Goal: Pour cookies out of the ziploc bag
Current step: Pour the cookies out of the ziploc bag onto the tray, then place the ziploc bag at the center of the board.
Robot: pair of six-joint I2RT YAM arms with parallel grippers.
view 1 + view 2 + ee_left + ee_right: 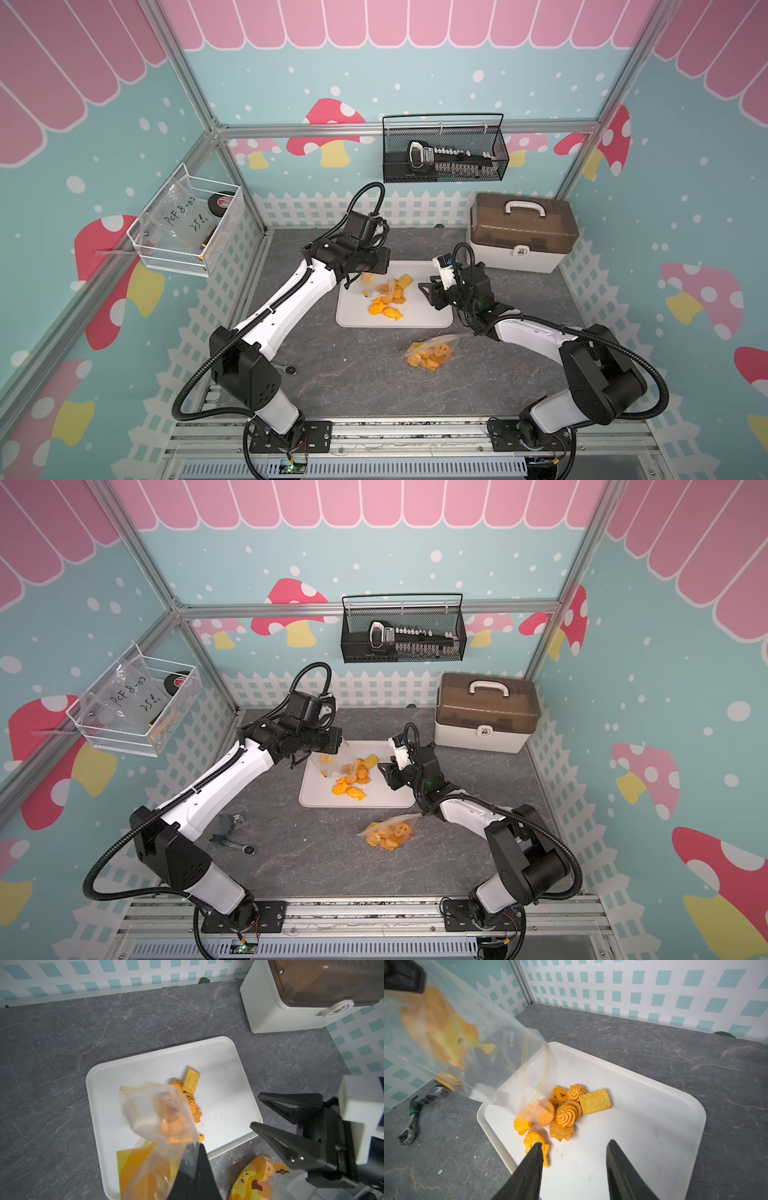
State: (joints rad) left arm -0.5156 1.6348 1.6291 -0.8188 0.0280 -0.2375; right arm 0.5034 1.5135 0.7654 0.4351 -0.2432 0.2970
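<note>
Next, my left gripper draws back and down to bare tabletop on the tray's wrench side (60, 1132) to release the bag (158, 1118) clear of cookies.
My left gripper (377, 266) (333, 746) (200, 1146) is shut on a corner of the clear ziploc bag (369, 281) (158, 1118) (467, 1043). The bag hangs tilted over the white tray (428, 316) (390, 796) (643, 1126), its open mouth pointing down. Several orange and yellow cookies (388, 301) (353, 781) (564, 1113) lie heaped on the tray under the mouth. An orange and yellow printed cartoon shows on the bag. My right gripper (427, 295) (255, 1109) (574, 1142) stands open and empty above the tray's right side.
A second clear bag of cookies (430, 353) (390, 833) (255, 1176) lies on the table in front of the tray. A white box with a brown lid (521, 237) stands at the back right. A ratchet wrench (232, 837) (411, 1124) lies left of the tray.
</note>
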